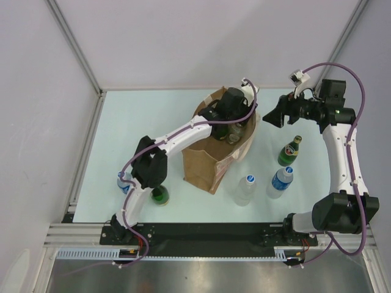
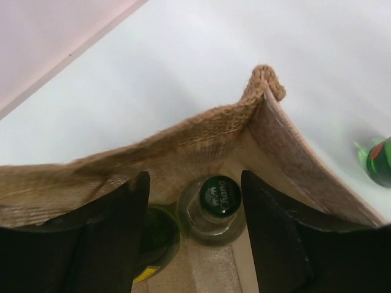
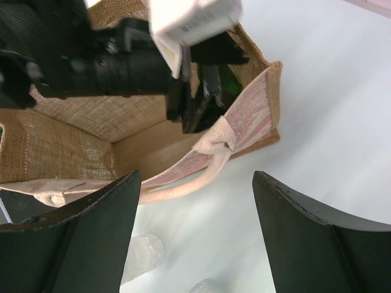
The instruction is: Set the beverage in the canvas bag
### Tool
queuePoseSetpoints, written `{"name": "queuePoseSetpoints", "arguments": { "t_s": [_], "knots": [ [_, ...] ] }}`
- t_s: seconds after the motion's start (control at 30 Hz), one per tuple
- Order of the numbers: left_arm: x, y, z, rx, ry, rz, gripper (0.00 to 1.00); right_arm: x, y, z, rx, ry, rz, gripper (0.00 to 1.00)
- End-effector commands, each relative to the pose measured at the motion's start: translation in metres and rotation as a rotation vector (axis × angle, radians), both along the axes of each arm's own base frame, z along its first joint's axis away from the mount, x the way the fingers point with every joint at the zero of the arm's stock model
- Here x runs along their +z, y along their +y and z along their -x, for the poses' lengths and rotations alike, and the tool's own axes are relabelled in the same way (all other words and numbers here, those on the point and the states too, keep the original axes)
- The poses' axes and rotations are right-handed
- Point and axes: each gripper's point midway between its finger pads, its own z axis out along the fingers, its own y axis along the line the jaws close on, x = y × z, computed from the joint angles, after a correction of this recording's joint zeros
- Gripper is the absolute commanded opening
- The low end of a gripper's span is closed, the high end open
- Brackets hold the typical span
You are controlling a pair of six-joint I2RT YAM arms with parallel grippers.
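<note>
My right gripper is to come back, to the right in the top view, and down onto the green bottle's capped neck, since the bottle still stands outside the bag.
The tan canvas bag (image 1: 201, 162) stands open at mid-table with my left gripper (image 1: 227, 127) lowered into its mouth. In the left wrist view a clear beverage bottle (image 2: 219, 196) with a dark green cap stands upright on the bag's floor. It sits between the spread fingers of my left gripper (image 2: 194, 183), close against the right one, with a gap on the left only. A dark green bottle (image 2: 156, 235) stands beside it inside the woven bag wall (image 2: 201, 131). My right gripper (image 1: 267, 117) hovers open just right of the bag. In its own view the right gripper (image 3: 194, 183) holds nothing, above the cream handle (image 3: 204, 168).
Right of the bag stand a green bottle (image 1: 290, 151), a blue-capped water bottle (image 1: 281, 182) and a clear bottle (image 1: 245, 189). Near the left arm's base stand another green bottle (image 1: 160, 194) and a small blue-capped bottle (image 1: 124, 182). White walls close the back and sides.
</note>
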Motion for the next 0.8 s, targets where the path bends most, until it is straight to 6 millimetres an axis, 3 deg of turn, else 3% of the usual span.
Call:
{"name": "queuePoseSetpoints", "arguments": {
  "t_s": [0.0, 0.3, 0.43, 0.53, 0.6, 0.63, 0.67, 0.7, 0.73, 0.77],
  "knots": [
    [0.091, 0.014, 0.001, 0.047, -0.120, 0.134, 0.69, 0.021, -0.005, 0.005, -0.004, -0.055, 0.019, 0.80],
    [0.132, 0.032, 0.016, 0.065, -0.136, 0.188, 0.74, 0.016, -0.019, 0.005, -0.057, -0.028, 0.038, 0.80],
    [0.173, 0.045, 0.031, 0.057, -0.174, 0.244, 0.80, 0.008, -0.030, 0.003, -0.099, 0.004, 0.058, 0.80],
    [0.191, 0.057, 0.044, 0.045, -0.183, 0.255, 0.83, 0.001, -0.041, 0.002, -0.144, 0.030, 0.084, 0.80],
    [0.197, 0.064, 0.052, 0.036, -0.184, 0.258, 0.83, -0.002, -0.044, 0.004, -0.147, 0.031, 0.106, 0.79],
    [0.191, 0.067, 0.056, 0.034, -0.170, 0.246, 0.83, -0.003, -0.044, 0.005, -0.143, 0.031, 0.108, 0.79],
    [0.204, 0.075, 0.065, 0.028, -0.183, 0.265, 0.83, -0.004, -0.044, 0.006, -0.142, 0.037, 0.110, 0.79],
    [0.205, 0.078, 0.069, 0.027, -0.183, 0.266, 0.83, -0.004, -0.044, 0.006, -0.140, 0.037, 0.112, 0.79],
    [0.196, 0.082, 0.072, 0.030, -0.167, 0.254, 0.83, -0.006, -0.044, 0.005, -0.142, 0.047, 0.110, 0.79],
    [0.207, 0.091, 0.080, 0.033, -0.179, 0.268, 0.83, -0.006, -0.046, 0.004, -0.154, 0.056, 0.115, 0.79]
  ]
}}
